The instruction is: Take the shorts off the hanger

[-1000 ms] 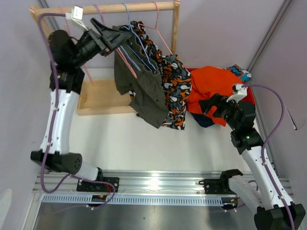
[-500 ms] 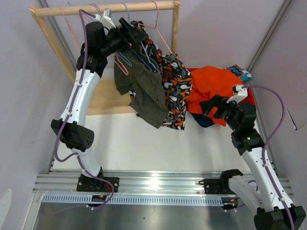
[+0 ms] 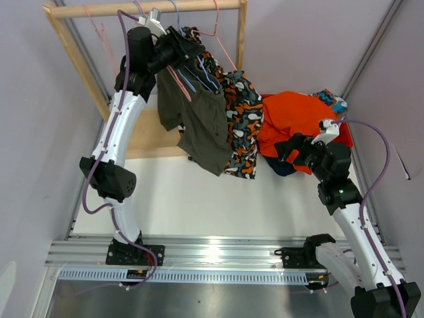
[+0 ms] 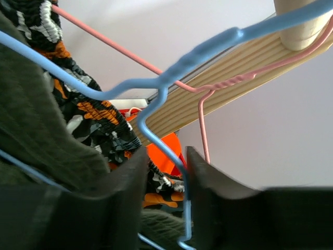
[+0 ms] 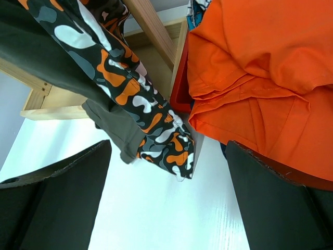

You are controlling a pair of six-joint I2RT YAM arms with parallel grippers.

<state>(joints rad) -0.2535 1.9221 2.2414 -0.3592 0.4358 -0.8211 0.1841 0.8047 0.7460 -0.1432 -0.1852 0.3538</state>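
The robot should lift its right gripper next, then turn it across onto the upper fold of the olive shorts still on the blue hanger (image 4: 166, 83).
Olive green shorts (image 3: 199, 126) and blotch-print shorts (image 3: 242, 126) hang from hangers on the wooden rail (image 3: 146, 9). My left gripper (image 3: 182, 50) is up at the hangers. In the left wrist view its jaws (image 4: 165, 153) stand narrow around the blue hanger (image 4: 166, 83) wire, which lies against the right finger (image 4: 208, 187), with a gap to the other. Olive fabric (image 4: 41, 140) fills the left. Bright orange shorts (image 3: 291, 119) lie heaped at the right, over a teal print pair (image 3: 331, 99) and a navy pair (image 3: 281, 167). My right gripper (image 3: 291, 147) is open beside that heap, holding nothing (image 5: 167, 145).
A pink hanger (image 4: 203, 130) hangs just behind the blue one, and another empty pink hanger (image 3: 99, 33) sits at the rail's left end. The rack's wooden base (image 3: 146, 132) lies under the hanging shorts. Grey walls close in on both sides.
My left arm swung right along the rail to the hangers and its jaws narrowed round the blue hanger wire. The right arm and the heap stayed still.
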